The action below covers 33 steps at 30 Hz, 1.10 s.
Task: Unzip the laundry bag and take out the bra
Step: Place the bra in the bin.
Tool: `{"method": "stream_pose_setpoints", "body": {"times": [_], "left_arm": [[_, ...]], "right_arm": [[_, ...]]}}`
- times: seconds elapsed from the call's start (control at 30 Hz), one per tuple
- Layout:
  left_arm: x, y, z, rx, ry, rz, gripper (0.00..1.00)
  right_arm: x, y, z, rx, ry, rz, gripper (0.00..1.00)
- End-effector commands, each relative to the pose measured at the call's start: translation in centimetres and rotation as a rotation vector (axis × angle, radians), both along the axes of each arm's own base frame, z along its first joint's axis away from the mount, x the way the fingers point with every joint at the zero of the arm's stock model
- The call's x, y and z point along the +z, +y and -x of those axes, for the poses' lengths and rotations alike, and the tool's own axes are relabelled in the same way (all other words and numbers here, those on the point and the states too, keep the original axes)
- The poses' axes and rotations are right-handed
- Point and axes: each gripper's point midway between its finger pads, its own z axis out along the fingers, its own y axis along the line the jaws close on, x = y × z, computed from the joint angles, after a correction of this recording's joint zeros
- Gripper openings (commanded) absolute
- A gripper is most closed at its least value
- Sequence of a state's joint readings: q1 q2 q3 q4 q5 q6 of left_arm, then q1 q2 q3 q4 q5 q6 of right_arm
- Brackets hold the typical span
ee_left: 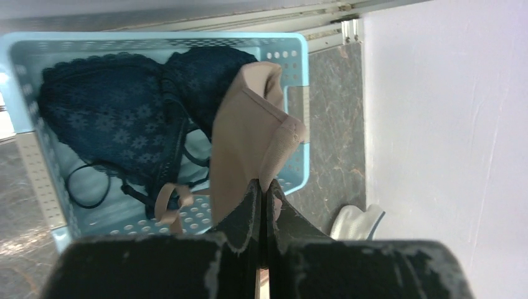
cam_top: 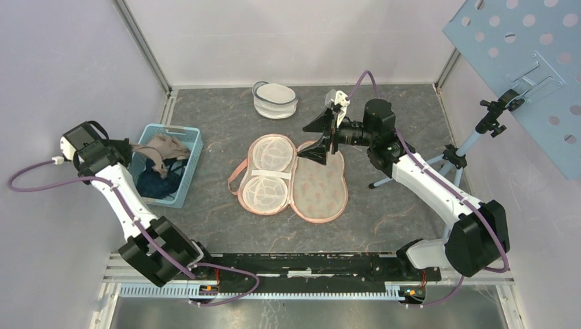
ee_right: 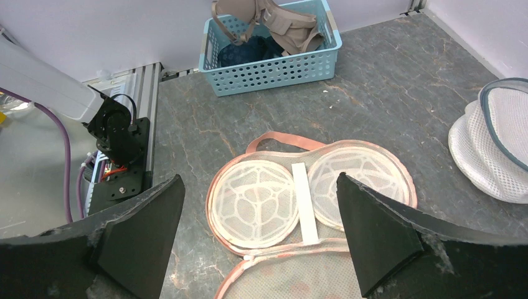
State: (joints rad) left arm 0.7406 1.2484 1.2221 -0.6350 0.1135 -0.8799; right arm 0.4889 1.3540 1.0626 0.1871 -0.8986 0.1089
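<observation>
The beige bra bunches at the basket's far end, so next my left gripper needs to move back along the basket's rim toward its near end (ee_left: pixel 93 38) to release the bra's cup.
The pink-rimmed mesh laundry bag (cam_top: pixel 274 175) lies unzipped and spread flat in two halves at the table's middle, its two round mesh cups (ee_right: pixel 255 202) facing up. A beige bra (ee_left: pixel 243 137) hangs over the light-blue basket (cam_top: pixel 193 161) at the left. My left gripper (ee_left: pixel 264 184) is shut on the edge of one of its cups. In the top view the left gripper (cam_top: pixel 129 152) sits at the basket's left rim. My right gripper (cam_top: pixel 316 137) hovers wide open above the bag's right half, nothing between its fingers (ee_right: pixel 149 230).
A dark blue lace bra (ee_left: pixel 118 118) lies in the basket (ee_left: pixel 300 93). A white mesh bag (cam_top: pixel 275 99) stands at the back centre. A tripod stand (cam_top: pixel 473 140) with a perforated panel is at the right. Enclosure walls close in the left, back and right.
</observation>
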Motion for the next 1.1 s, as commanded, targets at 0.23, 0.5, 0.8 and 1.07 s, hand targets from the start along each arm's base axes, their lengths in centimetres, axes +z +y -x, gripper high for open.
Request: {"method": "stream_pose_setpoints", "body": {"times": [0.23,0.5,0.8,1.07], "left_arm": [[-2.7,0.6,1.7,-0.074,0.05,-0.019,0.02],[-4.2,1.3,1.8,-0.079,0.073,-0.032,0.17],[-5.3,1.7,4.6,-0.076,0.203,-0.079,0.45],[-5.0,1.4,7.1,-0.118,0.29,-0.191,0.52]], "right_arm": [[0.9,0.0,0.3,0.016,-0.03,-0.032,0.98],[0.6,0.0,0.3,0.018,-0.024,-0.031,0.98],[0.5,0.0,0.3,0.018,-0.027,-0.028,0.98],[0.6,0.1,0.3,0.024,-0.023,-0.034,0.98]]}}
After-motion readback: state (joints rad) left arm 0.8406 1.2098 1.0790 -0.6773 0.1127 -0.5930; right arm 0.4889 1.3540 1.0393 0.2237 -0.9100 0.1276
